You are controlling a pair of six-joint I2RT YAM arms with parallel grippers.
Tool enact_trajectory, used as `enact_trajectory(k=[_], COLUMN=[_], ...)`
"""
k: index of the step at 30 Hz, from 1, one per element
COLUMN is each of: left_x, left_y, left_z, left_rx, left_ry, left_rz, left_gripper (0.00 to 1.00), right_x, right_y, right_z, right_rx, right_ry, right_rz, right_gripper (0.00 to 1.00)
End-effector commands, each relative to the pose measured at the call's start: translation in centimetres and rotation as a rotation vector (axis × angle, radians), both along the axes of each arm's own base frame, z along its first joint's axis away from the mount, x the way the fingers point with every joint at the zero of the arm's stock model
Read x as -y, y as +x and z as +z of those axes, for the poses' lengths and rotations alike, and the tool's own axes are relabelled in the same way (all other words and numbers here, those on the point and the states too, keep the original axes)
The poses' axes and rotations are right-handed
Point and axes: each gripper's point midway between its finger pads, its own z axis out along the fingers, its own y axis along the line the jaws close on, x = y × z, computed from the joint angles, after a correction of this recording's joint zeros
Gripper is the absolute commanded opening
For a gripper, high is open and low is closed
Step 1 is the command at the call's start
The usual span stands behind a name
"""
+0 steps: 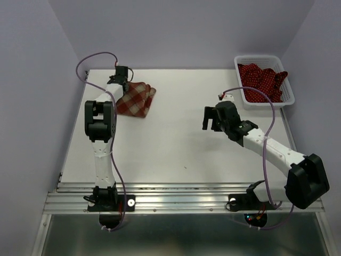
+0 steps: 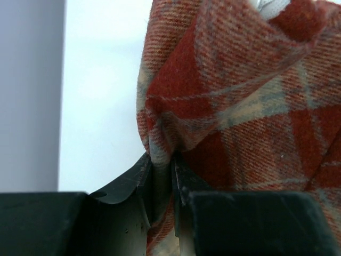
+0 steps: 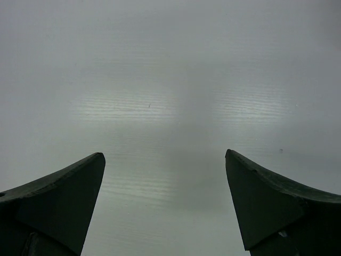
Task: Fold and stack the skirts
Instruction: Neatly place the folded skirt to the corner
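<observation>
My left gripper slides the plaid skirt outward to the table's far corner (image 1: 97, 77) next, since bare table lies between the skirt and the edge of the table.
The red-and-cream plaid skirt (image 1: 137, 99) lies folded at the table's far left. My left gripper (image 1: 123, 80) is at its left edge, shut on a fold of the plaid cloth (image 2: 234, 96), which fills the left wrist view. The gripper's point in that view is at the pinched fold (image 2: 162, 165). The dark red polka-dot skirts (image 1: 262, 81) lie bunched in the white mesh basket (image 1: 287, 96) at the far right. My right gripper (image 1: 212, 118) is open and empty over bare table in the middle right; its wrist view shows only the white surface between the fingertips (image 3: 165, 160).
The table's left edge and the lavender wall are close to the left gripper. The metal rail (image 1: 181, 194) runs along the near edge by the arm bases.
</observation>
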Motion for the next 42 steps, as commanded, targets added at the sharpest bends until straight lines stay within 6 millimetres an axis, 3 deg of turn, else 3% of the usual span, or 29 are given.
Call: enact_trajectory(k=[1, 3, 5, 9, 13, 18, 25, 29, 35, 39, 40, 42], left_x=[-4.3, -5.8, -6.8, -10.9, -13.0, -12.9, -13.6, -13.3, -14.0, -14.9, -15.3, -15.1], left_y=[3.4, 4.5, 5.1, 7.2, 8.3, 9.3, 9.6, 9.8, 9.3, 7.8, 7.1, 5.8], left_z=[2.9, 3.4, 2.3, 3.1, 4.2, 4.7, 3.3, 4.0, 7.7, 12.6, 15.2, 19.2], left_rx=[0.045, 0.061, 0.051, 0.129, 0.199, 0.248, 0.252, 0.267, 0.331, 0.385, 0.422, 0.472], left_ry=[0.109, 0.124, 0.136, 0.064, 0.020, -0.003, -0.059, -0.074, -0.054, -0.010, 0.009, 0.002], left_rz=[-0.006, 0.008, 0.028, 0.123, 0.146, 0.136, 0.169, 0.141, 0.186, 0.242, 0.270, 0.280], left_gripper=[0.00, 0.00, 0.00, 0.00, 0.00, 0.00, 0.00, 0.01, 0.45, 0.66, 0.80, 0.86], right_x=[1.1, 1.3, 1.5, 1.3, 1.4, 1.2, 0.9, 0.9, 0.5, 0.4, 0.3, 0.4], right_y=[2.1, 2.6, 3.3, 4.2, 4.9, 5.2, 5.9, 5.9, 5.9, 5.7, 5.6, 5.5], right_z=[0.6, -0.3, -0.1, -0.6, -0.8, -1.4, -2.2, -2.5, -2.4, -1.9, -1.7, -0.7], right_rx=[0.027, 0.003, 0.005, -0.005, -0.008, -0.021, -0.046, -0.052, -0.054, -0.049, -0.043, -0.025], right_ry=[-0.034, -0.039, -0.045, -0.070, -0.082, -0.089, -0.085, -0.093, -0.078, -0.061, -0.059, -0.050], right_rz=[-0.065, -0.076, -0.088, -0.090, -0.094, -0.093, -0.086, -0.083, -0.069, -0.062, -0.057, -0.057], right_gripper=[1.00, 1.00, 1.00, 1.00, 1.00, 1.00, 1.00, 1.00, 1.00, 1.00, 1.00, 1.00])
